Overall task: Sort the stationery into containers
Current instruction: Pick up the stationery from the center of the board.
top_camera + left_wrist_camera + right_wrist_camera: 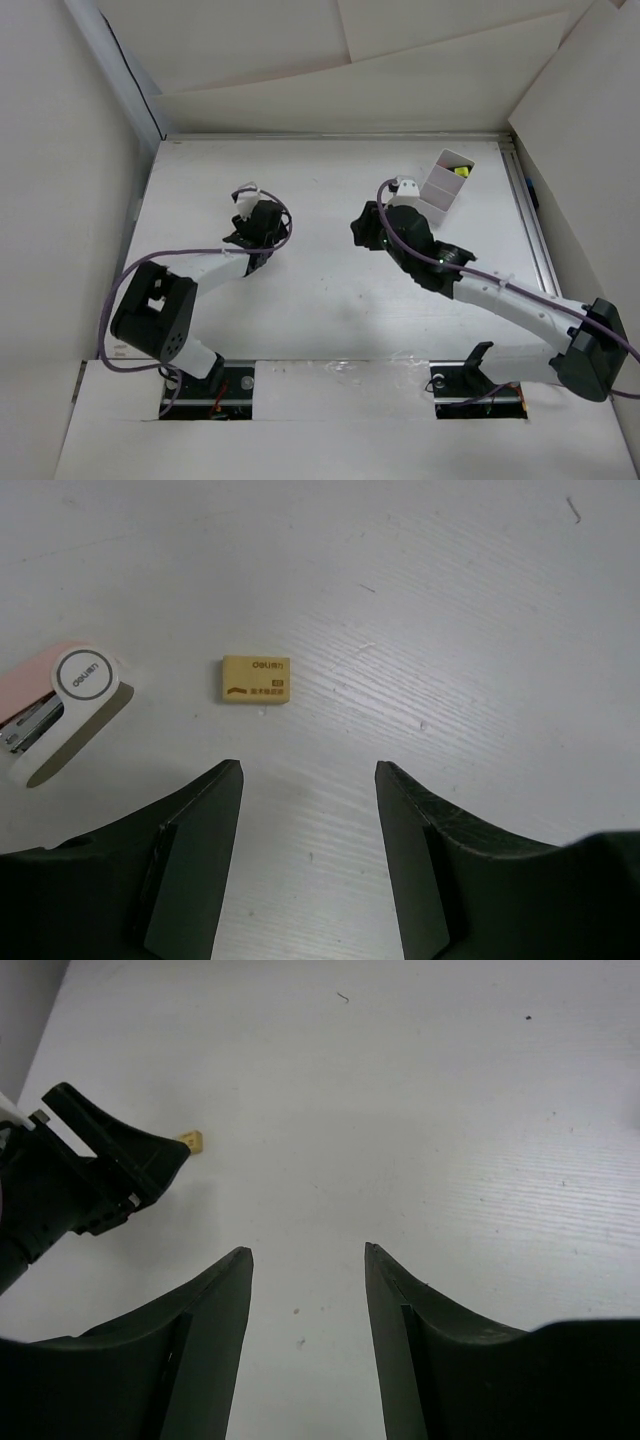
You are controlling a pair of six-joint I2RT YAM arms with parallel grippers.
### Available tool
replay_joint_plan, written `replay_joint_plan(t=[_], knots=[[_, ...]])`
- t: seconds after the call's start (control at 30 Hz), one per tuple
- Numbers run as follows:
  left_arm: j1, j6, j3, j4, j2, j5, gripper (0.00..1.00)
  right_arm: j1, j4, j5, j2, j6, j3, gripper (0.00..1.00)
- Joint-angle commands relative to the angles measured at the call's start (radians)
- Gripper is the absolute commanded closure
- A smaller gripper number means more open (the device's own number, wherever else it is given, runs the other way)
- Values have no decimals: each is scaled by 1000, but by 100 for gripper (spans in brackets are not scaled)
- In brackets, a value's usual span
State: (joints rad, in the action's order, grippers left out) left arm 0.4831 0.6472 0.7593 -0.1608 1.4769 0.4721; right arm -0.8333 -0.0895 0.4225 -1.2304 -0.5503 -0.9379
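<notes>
My left gripper needs to move down and to the left in its wrist view next, with its open fingers on both sides of the small yellow eraser (255, 680), because the eraser lies off-center beyond the gripper's fingers.
No highlighter markers show. A small yellow eraser (255, 680) lies on the white table just ahead of my left gripper (308, 770), which is open and empty above the table. A pink and white stapler (60, 715) lies to the eraser's left. In the top view both are hidden under the left gripper (245, 235). The pale divided tray (440, 190) stands at the back right with something yellow (461, 171) in its far compartment. My right gripper (308, 1252) is open and empty. It points left from beside the tray (365, 228) towards the left gripper (100, 1160) and the eraser (191, 1140).
White walls stand close on the left, back and right of the table (330, 300). A metal rail (530, 220) runs along the table's right edge, just beyond the tray. Purple cables loop off both arms.
</notes>
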Motion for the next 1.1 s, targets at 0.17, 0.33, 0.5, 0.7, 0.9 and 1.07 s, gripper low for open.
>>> replay_joint_plan(t=[0.17, 0.33, 0.5, 0.7, 0.9, 1.07], knots=[[-103, -37, 51, -32, 71, -79, 49, 0, 14, 42, 54, 9, 48, 45], [-103, -69, 89, -32, 130, -69, 49, 0, 14, 42, 72, 9, 48, 45], [-103, -89, 155, -5, 213, -59, 52, 0, 23, 52, 92, 9, 57, 45], [-126, -89, 164, -5, 224, -73, 54, 0, 23, 42, 92, 9, 67, 45], [-126, -89, 178, 4, 244, -63, 56, 9, 23, 53, 103, 9, 67, 45], [-126, -89, 213, 27, 281, -72, 59, 10, 23, 53, 112, 9, 76, 45]])
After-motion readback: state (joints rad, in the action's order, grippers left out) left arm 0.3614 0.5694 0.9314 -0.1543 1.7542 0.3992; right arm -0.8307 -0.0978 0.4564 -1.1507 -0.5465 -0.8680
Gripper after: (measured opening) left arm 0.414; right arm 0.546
